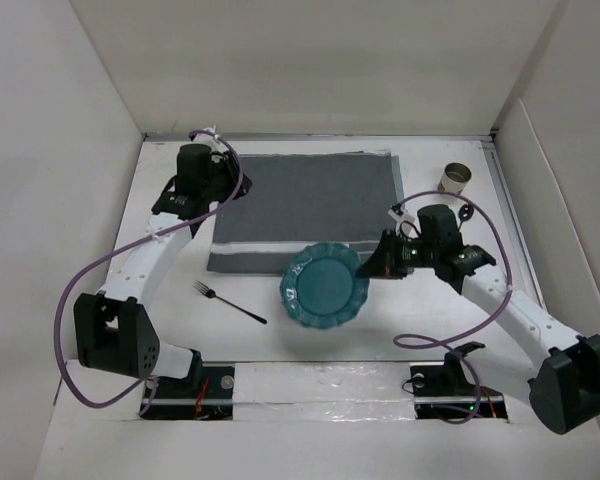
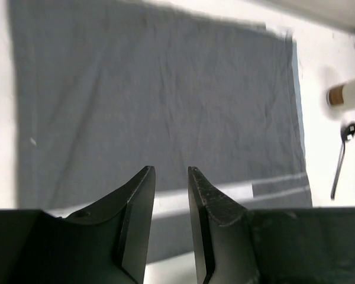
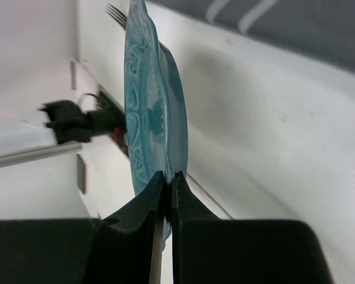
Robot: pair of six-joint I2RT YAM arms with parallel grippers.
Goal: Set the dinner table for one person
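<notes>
I will next move the plate [image 1: 324,285] outward in my right gripper and lower it onto the placemat's bare middle [image 1: 303,206] to let it go, because it sticks out over the placemat's near edge.
The teal plate [image 1: 324,285] is at the near edge of the dark grey placemat [image 1: 305,210] on the white dinner table [image 1: 420,310]. My right gripper [image 1: 373,266] is shut on the plate's right rim; in the right wrist view the plate [image 3: 154,100] stands edge-on between the shut fingers [image 3: 167,177]. My left gripper [image 1: 223,187] is open and empty, above the placemat's left edge; the placemat fills the left wrist view [image 2: 160,100], with the gripper [image 2: 171,171] over it. A fork [image 1: 228,302] lies left of the plate. A spoon [image 1: 464,213] lies right of the placemat.
A cup [image 1: 454,181] stands at the back right, near the spoon; both show at the right of the left wrist view, cup [image 2: 346,94] and spoon [image 2: 342,157]. White walls enclose the table on the left, back and right. Cables loop beside both arms.
</notes>
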